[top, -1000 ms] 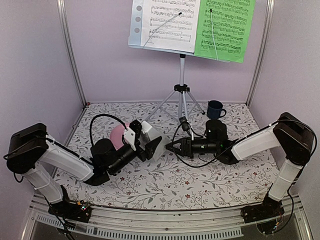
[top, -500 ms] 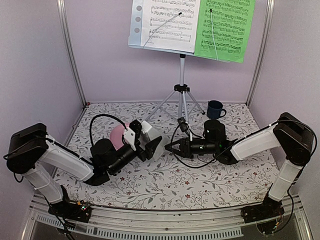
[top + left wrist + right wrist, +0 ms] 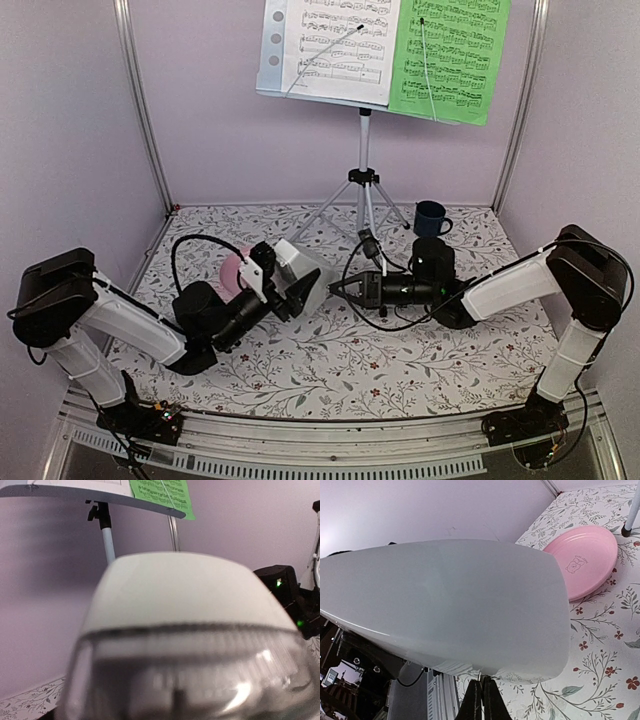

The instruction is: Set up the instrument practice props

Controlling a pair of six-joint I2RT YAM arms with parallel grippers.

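My left gripper should next go down to the right in the top view and turn the metronome (image 3: 300,272) upright to let it go, as open floral tablecloth lies below there.
The pale music stand (image 3: 363,190) rises at the back on its silver tripod, carrying a white sheet (image 3: 340,45) and a green sheet (image 3: 450,55). My left gripper (image 3: 285,285) is shut on the white pyramid-shaped metronome (image 3: 300,272) and holds it tilted above the table at centre left. The metronome fills the left wrist view (image 3: 180,590), hiding the fingers. My right gripper (image 3: 335,289) is shut, with its tips right at the metronome's edge. In the right wrist view the black fingertips (image 3: 474,700) are pressed together under the metronome's (image 3: 450,605) lower rim.
A pink plate (image 3: 232,270) lies on the floral tablecloth behind the left gripper and also shows in the right wrist view (image 3: 585,565). A dark blue mug (image 3: 430,218) stands beside the tripod's right leg. Metal frame posts (image 3: 140,100) flank the back wall.
The right gripper's jaws have closed at the metronome's edge. The left arm has shifted the metronome slightly left and away.
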